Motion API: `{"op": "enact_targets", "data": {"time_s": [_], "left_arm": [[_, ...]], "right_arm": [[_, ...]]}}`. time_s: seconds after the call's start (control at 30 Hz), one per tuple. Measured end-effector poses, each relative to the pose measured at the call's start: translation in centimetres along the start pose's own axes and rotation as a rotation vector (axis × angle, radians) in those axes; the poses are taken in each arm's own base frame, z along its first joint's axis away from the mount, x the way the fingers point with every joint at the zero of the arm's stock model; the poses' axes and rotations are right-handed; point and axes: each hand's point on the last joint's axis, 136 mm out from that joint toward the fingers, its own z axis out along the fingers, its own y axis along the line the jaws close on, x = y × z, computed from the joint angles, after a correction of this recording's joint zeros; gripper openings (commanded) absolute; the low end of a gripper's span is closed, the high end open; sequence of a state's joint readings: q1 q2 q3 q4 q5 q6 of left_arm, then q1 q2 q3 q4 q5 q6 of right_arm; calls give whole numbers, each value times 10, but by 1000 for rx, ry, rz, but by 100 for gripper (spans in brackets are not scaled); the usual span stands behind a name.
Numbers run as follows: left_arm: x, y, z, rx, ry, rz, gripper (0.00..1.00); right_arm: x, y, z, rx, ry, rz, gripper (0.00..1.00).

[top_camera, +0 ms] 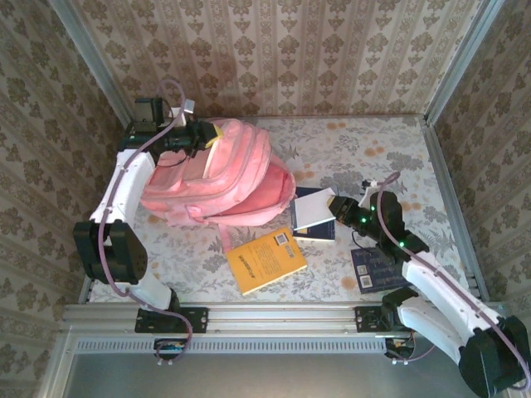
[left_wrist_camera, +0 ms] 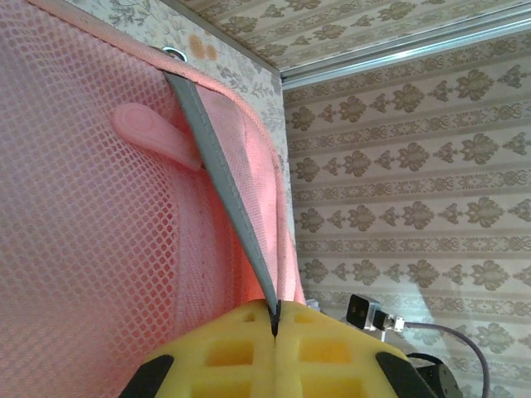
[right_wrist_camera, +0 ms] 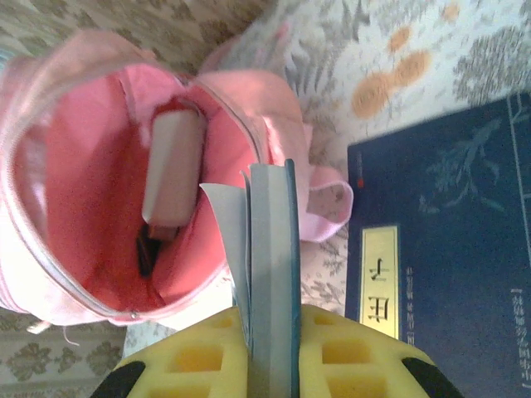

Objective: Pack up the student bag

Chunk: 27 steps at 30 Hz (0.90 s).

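Note:
The bag's opening (top_camera: 269,191) (right_wrist_camera: 137,191) faces the held book. Next, my right gripper pushes through it, deep inside beside the pale flat item, and lets go of the book.
The student bag (top_camera: 217,176), a big pink backpack, lies at the left middle of the table with its opening facing right. My left gripper (top_camera: 197,138) is at the bag's top edge. In the left wrist view this gripper (left_wrist_camera: 274,319) is shut on a grey zip band (left_wrist_camera: 224,182) beside pink mesh. My right gripper (top_camera: 342,212) is shut on a thin blue-covered book (top_camera: 312,211) held just right of the bag. In the right wrist view the book (right_wrist_camera: 270,240) stands edge-on between the yellow fingers (right_wrist_camera: 365,352), facing the bag's open mouth (right_wrist_camera: 91,215). A pale flat item (right_wrist_camera: 170,166) lies inside.
A yellow book (top_camera: 265,259) lies in front of the bag. One dark blue book (top_camera: 315,231) lies under the held book, its gold label (right_wrist_camera: 380,282) showing in the right wrist view. Another dark blue book (top_camera: 375,269) sits under the right arm. Patterned walls close three sides.

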<state>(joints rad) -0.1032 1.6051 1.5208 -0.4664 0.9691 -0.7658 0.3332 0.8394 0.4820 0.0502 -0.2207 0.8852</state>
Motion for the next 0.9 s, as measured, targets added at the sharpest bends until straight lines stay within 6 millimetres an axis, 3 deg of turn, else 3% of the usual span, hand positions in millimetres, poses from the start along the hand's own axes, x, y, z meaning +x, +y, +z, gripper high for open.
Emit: {"op": "enact_targets", "data": {"time_s": [0.17,0.33,0.47,0.63,0.73,0.9], "left_arm": [[-3,-10,0,41,1,-25,0],[0,-23,-1,76,13,-36,0],[3,-30,-2,85,20,-28,0],[6,-38,-8,99,16,-23,0],[7,-43,-11,110,14,-17,0],[5,-51,-12,133,9,-18,0]], "right_arm": [[-13,1,-3,-1,-78,6,0],[-12,-2,19,24,-65,39,0],[-19,21,26,8,-86,9,0],[-48,70,15,-42,-188,-74,0],[-57,78,11,-41,-227,-103,0],[-59,72,17,-16,-240,-99,0]]}}
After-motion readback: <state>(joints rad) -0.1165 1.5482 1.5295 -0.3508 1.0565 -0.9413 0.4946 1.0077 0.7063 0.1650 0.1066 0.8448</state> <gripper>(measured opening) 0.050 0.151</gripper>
